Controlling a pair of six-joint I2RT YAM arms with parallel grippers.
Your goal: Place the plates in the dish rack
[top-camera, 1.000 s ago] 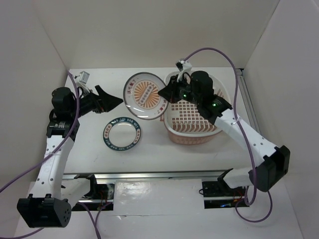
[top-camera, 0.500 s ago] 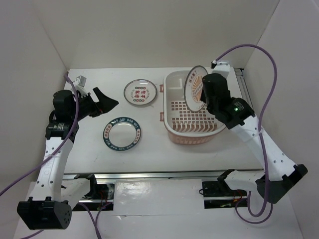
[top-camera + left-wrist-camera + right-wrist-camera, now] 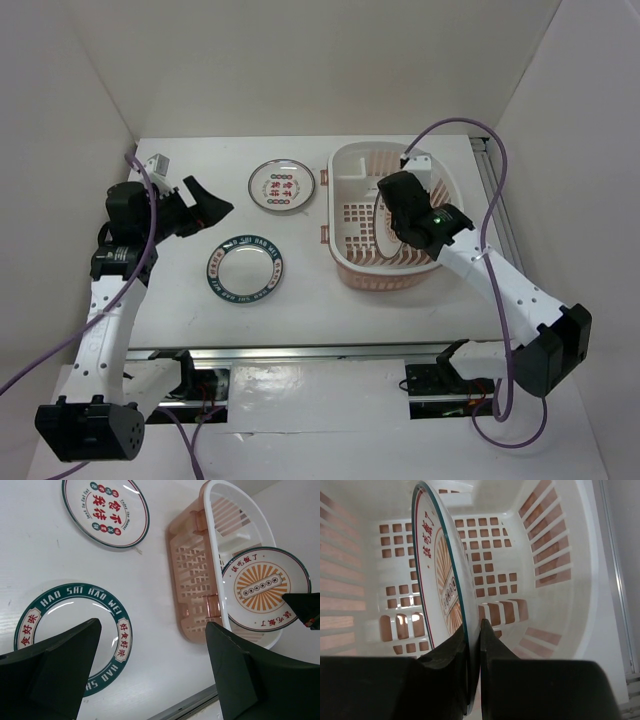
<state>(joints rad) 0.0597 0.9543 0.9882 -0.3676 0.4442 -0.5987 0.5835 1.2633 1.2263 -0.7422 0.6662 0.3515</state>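
Note:
The orange sunburst plate [image 3: 437, 565] is still above the ridges of the rack's bottom, so my right gripper will next move down and toward the rack's side beside the flat plates.
My right gripper [image 3: 384, 216] [image 3: 474, 630] is shut on the rim of the orange sunburst plate [image 3: 437, 565] and holds it on edge, upright, inside the pale pink dish rack [image 3: 345, 262]. In the left wrist view the plate [image 3: 263, 589] stands in the rack [image 3: 192, 580]. The red-green character plate [image 3: 282, 186] [image 3: 105, 511] lies flat on the table left of the rack. The dark green lettered plate [image 3: 246, 267] [image 3: 70, 630] lies flat nearer the front. My left gripper [image 3: 212, 200] [image 3: 152, 630] is open and empty, in the air left of both plates.
White walls enclose the table on the left, back and right. The rack's slotted wall [image 3: 550, 545] rises right of the held plate, and its white inner compartment [image 3: 350, 172] sits at the far left corner. A metal rail [image 3: 300, 352] runs along the front edge.
My right gripper carried the sunburst plate from above the character plate rightward over the rack, turned it on edge, and lowered it inside. The left arm barely moved.

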